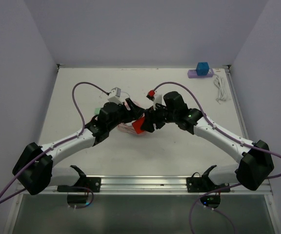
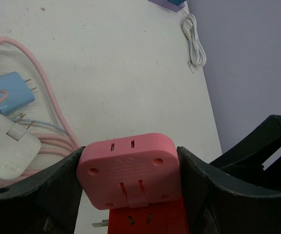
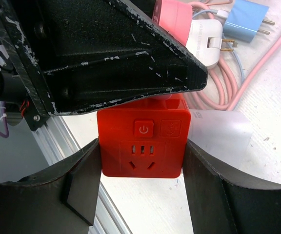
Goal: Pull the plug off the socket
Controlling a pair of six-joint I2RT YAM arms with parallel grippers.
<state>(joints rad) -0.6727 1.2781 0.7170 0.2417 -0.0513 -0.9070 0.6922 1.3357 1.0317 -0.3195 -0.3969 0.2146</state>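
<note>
The pink plug (image 2: 128,168) comes away next in my left gripper, then down over the white charger, since it is joined to the red socket my right gripper holds.
A pink plug (image 2: 128,168) sits joined to a red cube socket (image 2: 148,219) in the left wrist view. My left gripper (image 2: 130,178) is shut on the pink plug, one black finger (image 2: 57,187) on each side. In the right wrist view my right gripper (image 3: 141,163) is shut on the red socket (image 3: 141,141), whose power button and outlet face the camera. The pink plug (image 3: 173,14) shows behind the left finger. From the top, both grippers meet at the red socket (image 1: 138,125) mid-table, held above the surface.
A coil of pink cable (image 2: 52,122), a blue charger (image 2: 9,90) and a white charger (image 2: 9,151) lie under the grippers. A translucent white block (image 3: 218,134) is beside the red socket. A purple power strip (image 1: 200,73) and a white bundled cable (image 1: 220,88) lie at the far right.
</note>
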